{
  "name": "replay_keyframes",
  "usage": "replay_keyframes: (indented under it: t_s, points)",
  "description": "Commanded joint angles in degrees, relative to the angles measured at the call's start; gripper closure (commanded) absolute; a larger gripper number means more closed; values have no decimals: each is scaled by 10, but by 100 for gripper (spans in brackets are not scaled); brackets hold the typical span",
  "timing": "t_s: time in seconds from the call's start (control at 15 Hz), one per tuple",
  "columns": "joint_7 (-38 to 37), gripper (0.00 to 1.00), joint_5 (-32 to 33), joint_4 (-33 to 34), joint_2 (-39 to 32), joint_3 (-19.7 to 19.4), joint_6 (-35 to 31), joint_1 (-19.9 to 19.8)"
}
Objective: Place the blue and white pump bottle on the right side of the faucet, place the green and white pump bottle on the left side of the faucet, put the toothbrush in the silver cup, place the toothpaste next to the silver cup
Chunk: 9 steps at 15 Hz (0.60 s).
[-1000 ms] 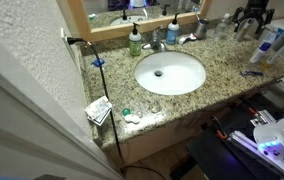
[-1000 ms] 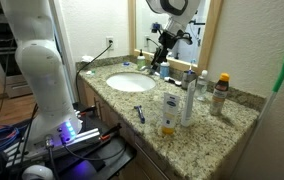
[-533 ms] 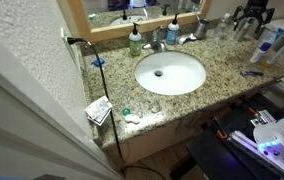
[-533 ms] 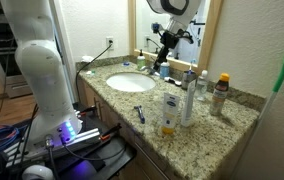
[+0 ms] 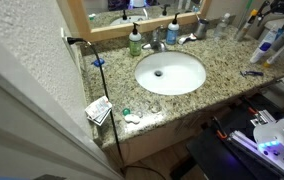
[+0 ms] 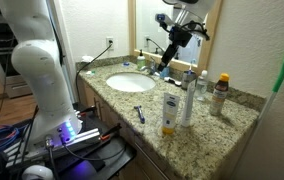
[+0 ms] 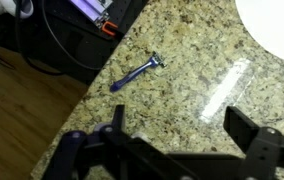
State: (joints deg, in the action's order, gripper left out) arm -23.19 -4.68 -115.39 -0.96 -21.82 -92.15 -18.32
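The white tube stands upright with its flat top end facing up, so the robot's gripper needs to go down from high above the counter onto the flat top end of the white tube (image 6: pixel 172 98).
The green and white pump bottle (image 5: pixel 134 40) stands left of the faucet (image 5: pixel 156 42), and the blue and white pump bottle (image 5: pixel 172 30) stands right of it, both against the mirror. The silver cup (image 5: pixel 200 33) sits further right at the back. My gripper (image 5: pixel 278 8) (image 6: pixel 187 30) hangs open and empty high above the counter's right end. In the wrist view my gripper (image 7: pixel 180 128) spreads over bare granite. The toothbrush stands in the silver cup at the back. Small white things that may include the toothpaste (image 5: pixel 132 118) lie at the front left.
A blue razor (image 7: pixel 137 72) (image 5: pixel 250 72) lies on the granite right of the basin (image 5: pixel 170 72). Tall white-and-blue bottles (image 6: pixel 188 95) and a dispenser (image 6: pixel 166 115) stand at the counter's end. A small box (image 5: pixel 99 110) sits at the front left corner.
My gripper has risen and shifted away from the faucet area, toward the counter's end with the tall bottles, staying open. Nothing on the counter has moved.
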Motion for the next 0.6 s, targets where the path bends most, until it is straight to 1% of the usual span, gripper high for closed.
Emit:
replay_keyframes:
  t_s: [0.0, 0.2, 0.33, 0.4, 0.53]
  points:
    - [52, 0, 5, -19, 57, -23, 41, -37]
    - [64, 0, 6, -32, 86, -41, 32, -58]
    - [73, 0, 39, -59, 104, -45, -17, -67]
    - [72, 0, 65, -78, 112, -43, -55, -70]
    - [55, 0, 83, -108, 115, -44, -115, -77]
